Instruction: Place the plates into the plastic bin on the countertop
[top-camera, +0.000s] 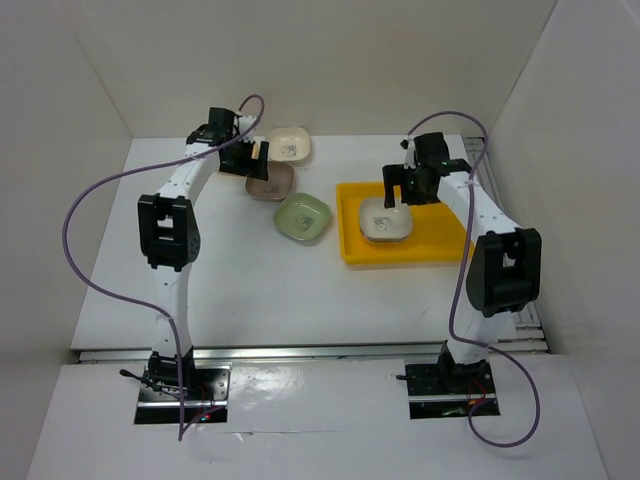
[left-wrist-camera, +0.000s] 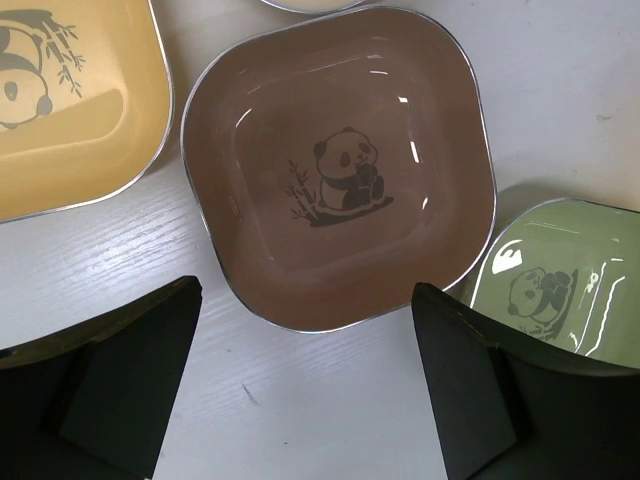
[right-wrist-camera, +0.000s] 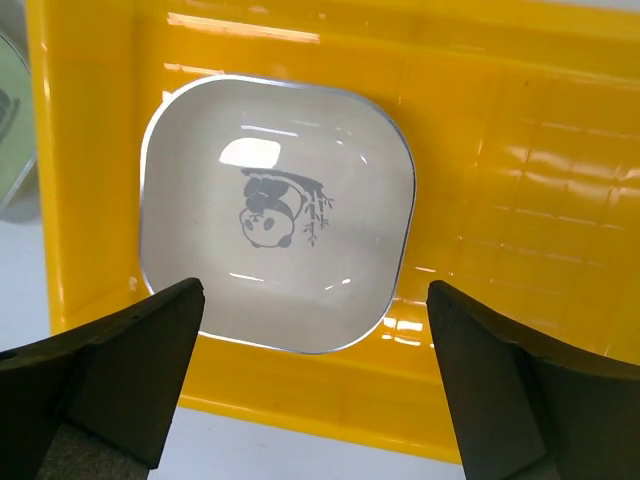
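I need to lower my left gripper next and move it to the left in its wrist view, so its fingers go on both sides of the brown plate's near corner (top-camera: 249, 190) (left-wrist-camera: 232, 283), because that corner is below it that way.
A brown plate (left-wrist-camera: 335, 170) with a panda mark lies on the white countertop (left-wrist-camera: 300, 400), flanked by a yellow plate (left-wrist-camera: 70, 110) and a green plate (left-wrist-camera: 560, 285). My left gripper (left-wrist-camera: 305, 385) hovers open over the brown plate, holding nothing. In the top view it (top-camera: 248, 158) sits over the brown plate (top-camera: 270, 182), near the cream plate (top-camera: 290, 145) and green plate (top-camera: 303, 217). A white plate (right-wrist-camera: 275, 210) rests in the yellow plastic bin (right-wrist-camera: 520, 200). My right gripper (right-wrist-camera: 310, 380) stands open above the white plate.
White walls enclose the countertop (top-camera: 230, 290) on three sides. The bin (top-camera: 400, 252) sits at right centre with its right half bare. A sliver of another plate's rim (left-wrist-camera: 305, 4) shows at the top of the left wrist view. Purple cables loop from both arms.
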